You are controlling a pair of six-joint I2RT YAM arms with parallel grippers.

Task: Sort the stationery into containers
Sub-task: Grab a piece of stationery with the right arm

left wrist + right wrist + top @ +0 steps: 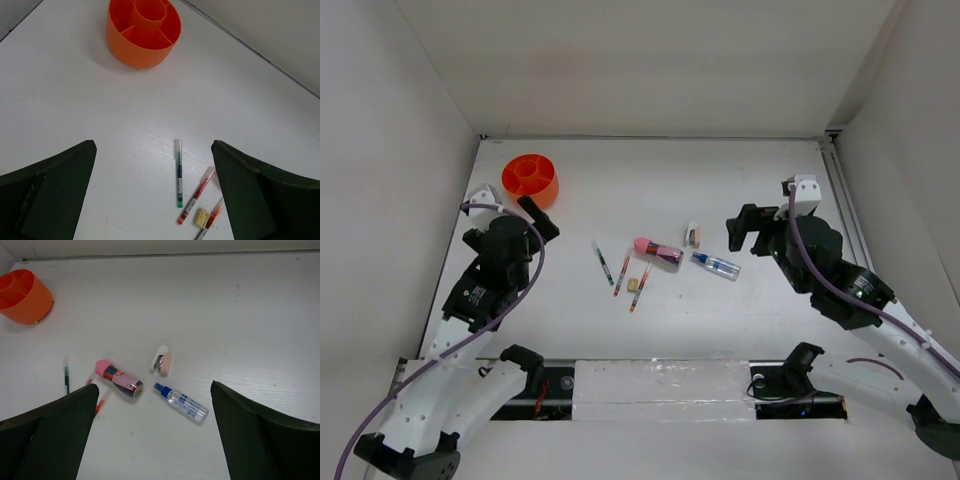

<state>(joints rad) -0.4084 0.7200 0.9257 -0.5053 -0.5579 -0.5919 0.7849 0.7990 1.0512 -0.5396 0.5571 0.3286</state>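
Observation:
I will move my right gripper down and to the left in the top view next and turn it across the tube's label point(669, 254) point(125, 381), because the pink-capped tube lies slanted below it on that side.
The round orange tub point(531, 178) with inner dividers stands at the far left; it also shows in the left wrist view point(143, 30). In the middle of the table lie a dark green pen point(603, 262), two red pens point(622, 272) point(640, 288), a tan cube point(633, 284), a pink-capped dark tube point(658, 251), a small white-pink stapler-like piece point(693, 234) and a clear blue-capped tube point(716, 264). My left gripper point(540, 218) is open and empty, between the tub and the pens. My right gripper point(748, 232) is open and empty, just right of the clear tube.
White walls close in the table at the left, back and right. The left wrist view shows the green pen point(178, 172), a red pen point(196, 196) and the cube point(201, 216). The right wrist view shows the pink-capped tube point(119, 380), the stapler-like piece point(162, 360) and the clear tube point(182, 404).

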